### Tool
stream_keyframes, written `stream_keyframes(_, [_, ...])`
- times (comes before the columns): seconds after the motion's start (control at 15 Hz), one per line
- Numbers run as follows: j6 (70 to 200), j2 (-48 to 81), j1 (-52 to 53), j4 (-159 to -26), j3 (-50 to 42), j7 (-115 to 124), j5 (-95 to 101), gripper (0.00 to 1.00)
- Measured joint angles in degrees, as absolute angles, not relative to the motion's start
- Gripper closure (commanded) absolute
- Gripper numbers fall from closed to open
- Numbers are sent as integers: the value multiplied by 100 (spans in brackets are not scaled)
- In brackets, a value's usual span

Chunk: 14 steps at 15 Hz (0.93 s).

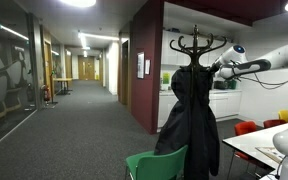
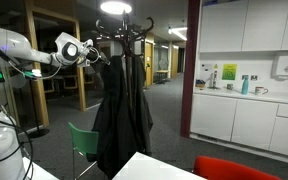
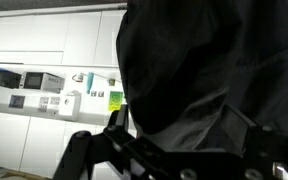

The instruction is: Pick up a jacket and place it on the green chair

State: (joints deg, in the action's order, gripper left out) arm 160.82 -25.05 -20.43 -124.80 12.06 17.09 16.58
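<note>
The gripper next needs to stay at the jacket's shoulder (image 2: 106,66) (image 3: 179,112) and bring its wide fingers together there, since the dark fabric is already between them.
A long black jacket (image 1: 189,120) hangs limp from the black branched coat stand (image 1: 196,45), also seen in both exterior views (image 2: 124,110). The green chair (image 1: 154,162) stands just below and in front of it, its curved green back also showing in an exterior view (image 2: 82,140). My gripper (image 1: 216,68) is at the jacket's shoulder, near the top of the stand (image 2: 92,52). In the wrist view the jacket (image 3: 184,60) fills much of the frame. The gripper's fingers (image 3: 184,125) stand wide apart with dark fabric between them.
Red chairs (image 1: 246,127) (image 2: 234,168) and a white table (image 1: 264,145) stand close to the stand. Kitchen cabinets and a counter (image 2: 244,95) run along the wall behind. A long carpeted corridor (image 1: 79,110) opens beside a dark red wall.
</note>
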Motion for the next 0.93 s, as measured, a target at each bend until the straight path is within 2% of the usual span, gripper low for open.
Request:
stream_keyframes(0.13, [16081, -2391, -2042, -12459, 1201, 1709, 1745, 0])
stream_keyframes(0.2, [16081, -2332, -2042, -12451, 1200, 1709, 1782, 25])
stream_keyframes(0.33, [16081, -2231, -2044, -12445, 1209, 1701, 1793, 32])
stream_keyframes(0.93, [16081, -2176, -2025, -12316, 1286, 1549, 1793, 99])
